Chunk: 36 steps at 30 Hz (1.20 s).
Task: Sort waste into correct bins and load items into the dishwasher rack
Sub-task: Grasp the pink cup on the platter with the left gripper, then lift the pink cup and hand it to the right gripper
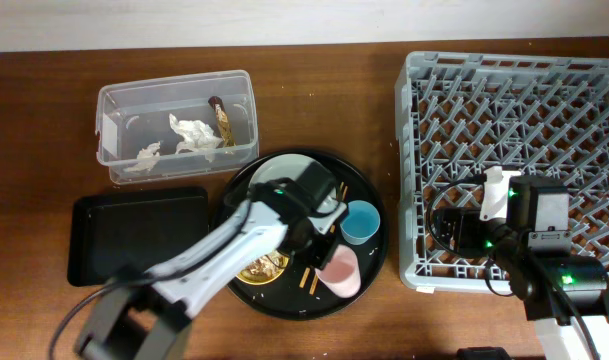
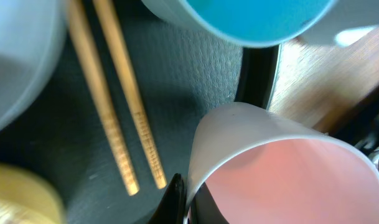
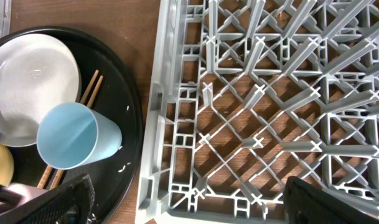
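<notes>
My right gripper will next swing from the rack toward the round tray and turn sideways onto the pink cup (image 1: 341, 272), because my left gripper already holds the cup's rim.
My left gripper (image 1: 327, 252) (image 2: 188, 198) is shut on the rim of the pink cup (image 1: 341, 272) (image 2: 282, 168), which it holds tilted above the round black tray (image 1: 284, 302). On that tray are also the light-blue cup (image 1: 361, 221) (image 3: 77, 135), the pale plate (image 1: 284, 172) (image 3: 33, 81), the yellow bowl (image 1: 262, 267) (image 2: 15, 193) with brownish bits in it, and the wooden chopsticks (image 1: 311, 281) (image 2: 121, 118) (image 3: 89, 87). My right gripper (image 1: 462, 232) (image 3: 189, 208) is open and empty over the front left corner of the grey dishwasher rack (image 1: 514, 130) (image 3: 270, 93).
The clear tub (image 1: 174, 83) at the back left holds white tissues (image 1: 194, 133) and the brown wrapper stick (image 1: 222, 120). The shallow black rectangular tray (image 1: 139, 235) lies in front of it, beside the round tray.
</notes>
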### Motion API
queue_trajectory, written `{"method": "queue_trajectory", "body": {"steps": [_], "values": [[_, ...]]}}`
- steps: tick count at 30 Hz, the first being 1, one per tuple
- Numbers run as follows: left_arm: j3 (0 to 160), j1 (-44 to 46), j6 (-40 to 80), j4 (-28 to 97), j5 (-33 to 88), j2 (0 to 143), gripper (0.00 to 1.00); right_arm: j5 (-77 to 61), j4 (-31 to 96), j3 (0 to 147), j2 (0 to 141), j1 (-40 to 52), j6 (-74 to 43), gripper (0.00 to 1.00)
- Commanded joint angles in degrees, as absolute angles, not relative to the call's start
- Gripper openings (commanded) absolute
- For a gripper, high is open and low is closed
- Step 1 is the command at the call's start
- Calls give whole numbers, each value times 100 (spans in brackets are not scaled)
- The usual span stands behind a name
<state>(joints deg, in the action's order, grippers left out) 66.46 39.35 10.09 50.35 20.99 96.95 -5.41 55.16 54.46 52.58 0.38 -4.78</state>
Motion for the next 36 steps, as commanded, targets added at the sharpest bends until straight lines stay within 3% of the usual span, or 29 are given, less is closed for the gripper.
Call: {"method": "queue_trajectory", "body": {"steps": [1, 4, 7, 9, 13, 18, 31, 36], "values": [[6648, 3323, 980, 5122, 2123, 8643, 0, -530, 5472, 5557, 5260, 69, -541, 98], [6648, 2357, 1015, 4834, 2604, 7883, 0, -661, 5050, 5557, 5284, 69, -545, 98], [6646, 1542, 1525, 3846, 3999, 7955, 0, -1977, 4552, 5557, 5494, 69, -541, 98], [6646, 1116, 1988, 2818, 5723, 8357, 0, -3739, 3970, 5557, 5944, 69, -539, 98], [6646, 1100, 2062, 1979, 7439, 9056, 0, -6053, 3000, 5557, 6788, 75, -318, 98], [6646, 1240, 2147, 1944, 7415, 9378, 0, -7360, 2327, 5557, 7616, 82, -303, 98], [6646, 1463, 2613, 1393, 7352, 9378, 0, -7846, 1004, 5557, 7911, 642, -390, 100], [6646, 1463, 2635, 1393, 7352, 9378, 0, -7911, 1004, 5557, 7911, 642, -390, 77]]}}
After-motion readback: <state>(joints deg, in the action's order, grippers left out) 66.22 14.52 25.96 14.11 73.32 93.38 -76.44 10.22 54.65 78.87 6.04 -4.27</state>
